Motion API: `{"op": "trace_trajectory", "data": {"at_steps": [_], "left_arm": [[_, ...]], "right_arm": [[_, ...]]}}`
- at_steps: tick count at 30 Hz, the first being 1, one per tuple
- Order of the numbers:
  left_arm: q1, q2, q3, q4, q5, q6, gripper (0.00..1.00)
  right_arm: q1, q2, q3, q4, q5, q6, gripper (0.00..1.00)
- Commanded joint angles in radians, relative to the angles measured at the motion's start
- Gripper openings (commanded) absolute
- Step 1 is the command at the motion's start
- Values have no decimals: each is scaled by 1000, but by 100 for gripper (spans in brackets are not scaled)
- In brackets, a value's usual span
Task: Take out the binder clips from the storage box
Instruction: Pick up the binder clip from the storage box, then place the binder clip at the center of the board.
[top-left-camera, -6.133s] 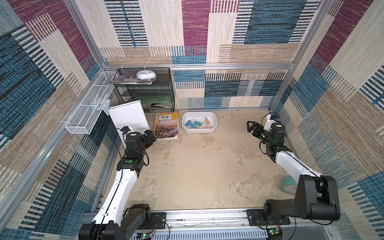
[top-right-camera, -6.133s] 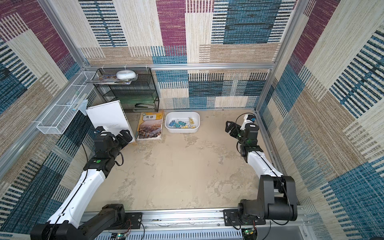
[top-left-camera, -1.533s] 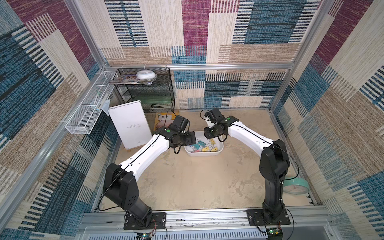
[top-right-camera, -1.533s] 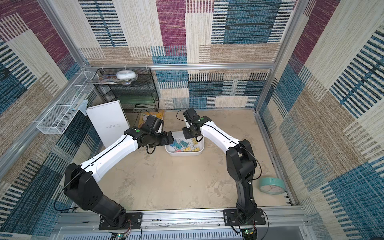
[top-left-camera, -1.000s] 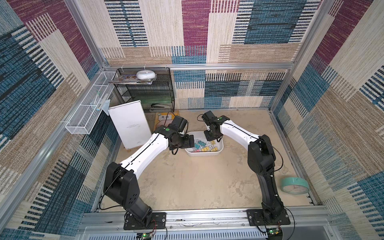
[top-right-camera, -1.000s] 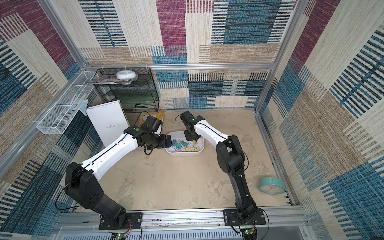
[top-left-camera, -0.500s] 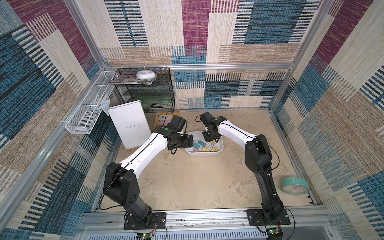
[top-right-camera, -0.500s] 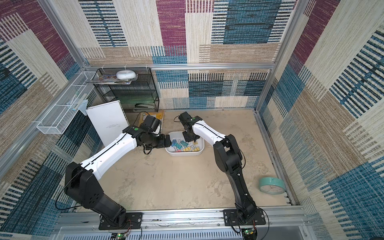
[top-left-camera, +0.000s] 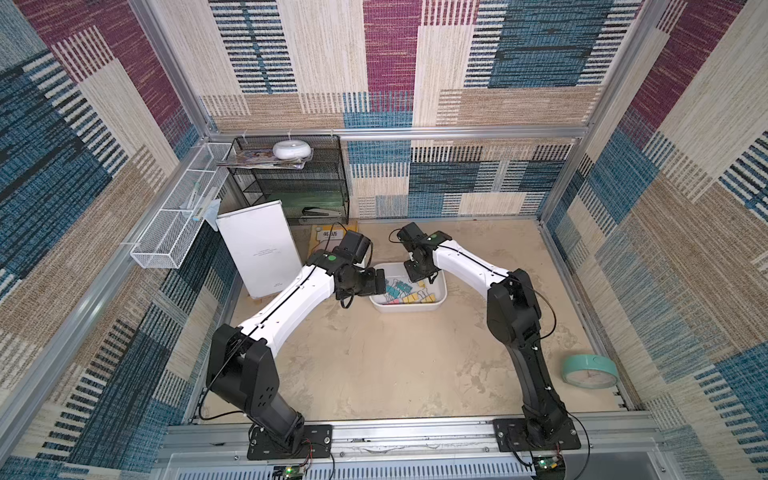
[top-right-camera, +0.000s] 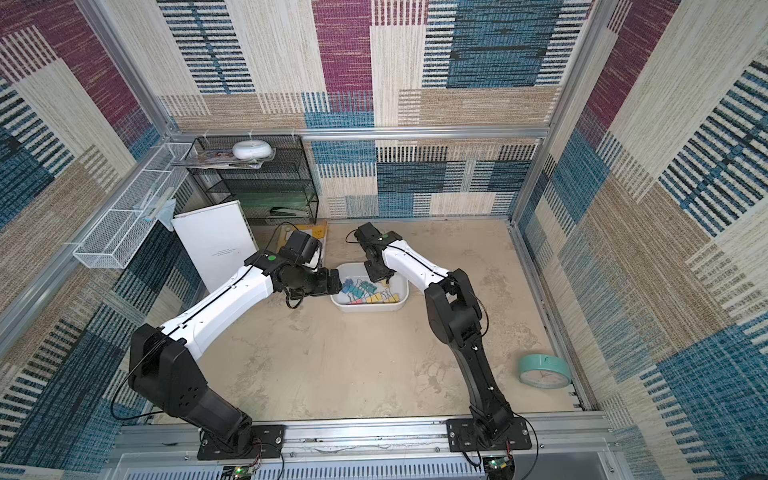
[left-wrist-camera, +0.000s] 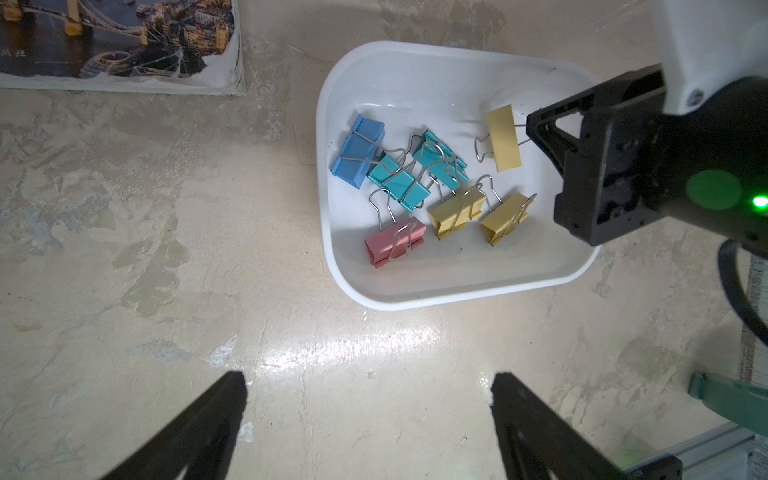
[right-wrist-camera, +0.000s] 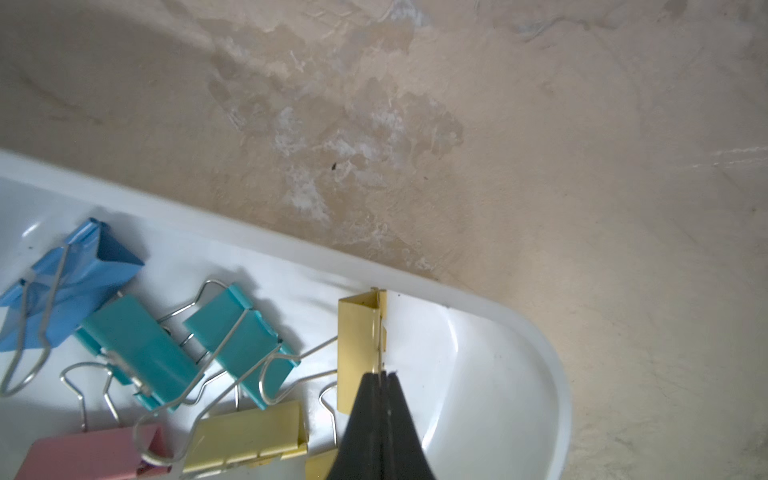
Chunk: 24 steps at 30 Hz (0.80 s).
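Observation:
The right gripper lifts the yellow clip over the box's near side, back, and down for release next, since clear floor lies back beyond that side.
The storage box (top-left-camera: 409, 308) (top-right-camera: 368, 308), a shallow white tub, lies on the floor between my arms. Several binder clips (left-wrist-camera: 399, 187) lie in it: blue, teal, pink and yellow. In the right wrist view my right gripper (right-wrist-camera: 380, 374) is shut on the wire handle of a yellow binder clip (right-wrist-camera: 357, 349), which stands by the box's far wall (right-wrist-camera: 415, 282). The left wrist view shows the same clip (left-wrist-camera: 503, 138) at that gripper's tip (left-wrist-camera: 532, 122). My left gripper (left-wrist-camera: 370, 378) is open with nothing between its fingers. It hangs over the floor beside the box's left end (top-left-camera: 376, 280).
A picture book (top-left-camera: 328, 237) lies on the floor behind the box. A white booklet (top-left-camera: 259, 247) leans at the left, below a white wire basket (top-left-camera: 174, 224). A black mesh rack (top-left-camera: 299, 183) fills the back left corner. A teal clock (top-left-camera: 589, 371) lies at the front right.
My right gripper's jaws have closed onto the yellow clip's wire handle. Only my right arm has reached in and down to the box, and the left gripper has stayed open.

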Motion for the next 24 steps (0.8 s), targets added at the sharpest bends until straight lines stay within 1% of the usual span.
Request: {"op": "trace_trajectory", "data": {"at_steps": [1,6,10,15,20,24], "left_arm": [[1,1,-1,-4,9,6,96],[1,-4,-2,-5,10,4,96],[3,-18,-1,-3,11,10,96],[2,-51,-21,7,12,5,96],[2,-99,-65,20,8,-2,96],[3,-145,-105,20,-5,-5,96]], "right_arm": [[8,-39,-9,9,53,-6,0],[24,-132,-71,34,95,-29,0],[54,-259,-193,84,96,-59,0],[137,-391,-354,113,115,-82,0],[225,-478,-520,109,149,-42,0],[275,-547,-621,103,160,13,0]]}}
